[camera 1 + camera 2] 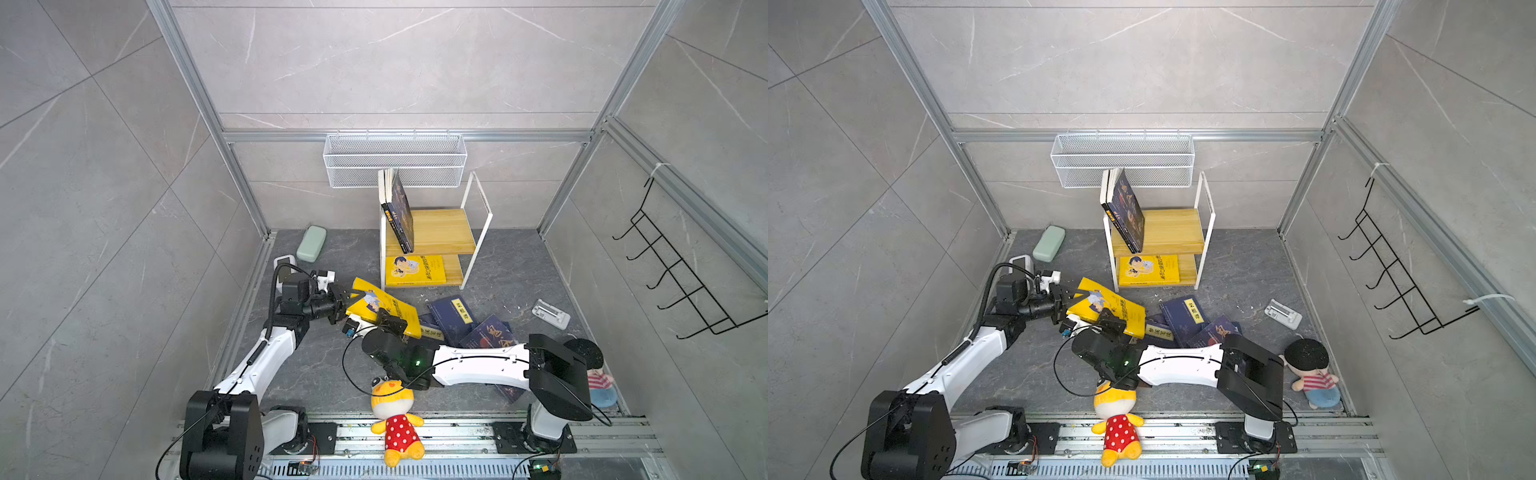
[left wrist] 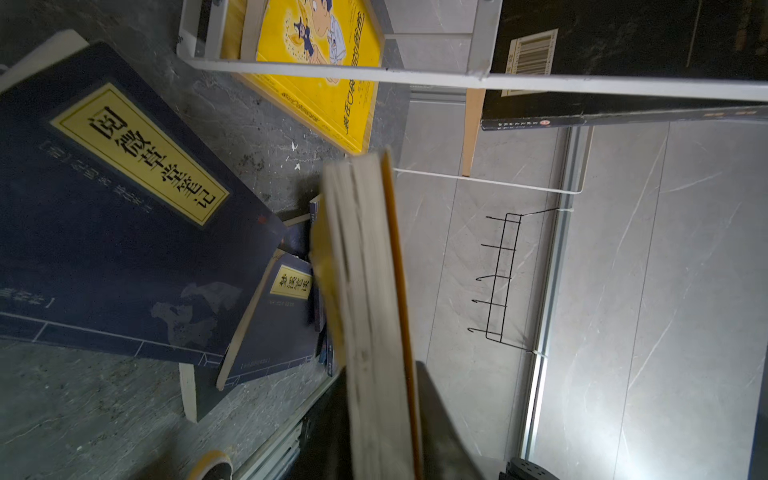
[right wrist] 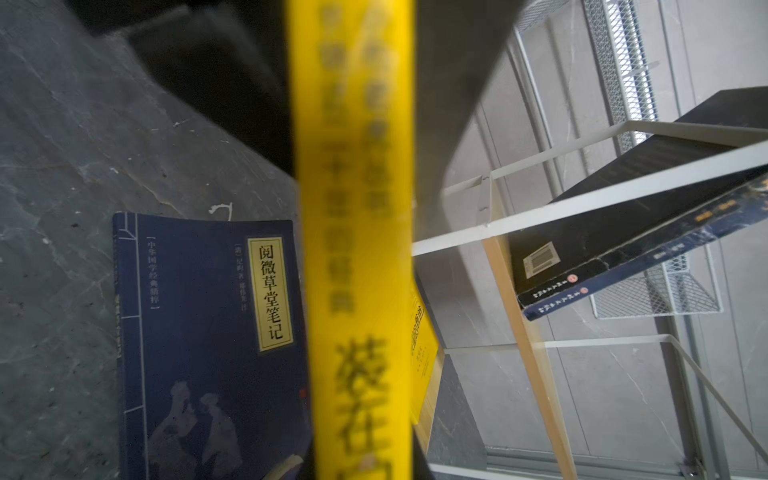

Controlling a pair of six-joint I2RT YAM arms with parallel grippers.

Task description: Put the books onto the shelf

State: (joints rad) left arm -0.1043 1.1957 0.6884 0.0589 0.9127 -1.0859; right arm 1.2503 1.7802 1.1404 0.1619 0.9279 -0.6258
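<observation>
I will next move my right gripper outward to the shelf and let go of the held book on top of the flat yellow book (image 3: 424, 352), because the gap above it is open.
A yellow book (image 1: 388, 309) hangs tilted just above the floor, left of the shelf (image 1: 440, 228). My left gripper (image 1: 351, 305) is letting go of its left corner; the page edge (image 2: 370, 291) runs between the fingers in the left wrist view. My right gripper (image 1: 392, 322) is shut on its near spine edge (image 3: 357, 249). Two dark books (image 1: 401, 212) lean against the left side frame on the shelf's upper board. Another yellow book (image 1: 415, 270) lies flat on the lower board. Several navy books (image 1: 451, 316) lie overlapped on the floor, right of the held one.
A white wire basket (image 1: 395, 160) hangs on the back wall above the shelf. A green case (image 1: 311, 243) lies at the back left and a white device (image 1: 550, 313) at the right. A yellow plush toy (image 1: 395, 415) and a doll (image 1: 598, 374) sit near the front. A black hook rack (image 1: 681, 270) is on the right wall.
</observation>
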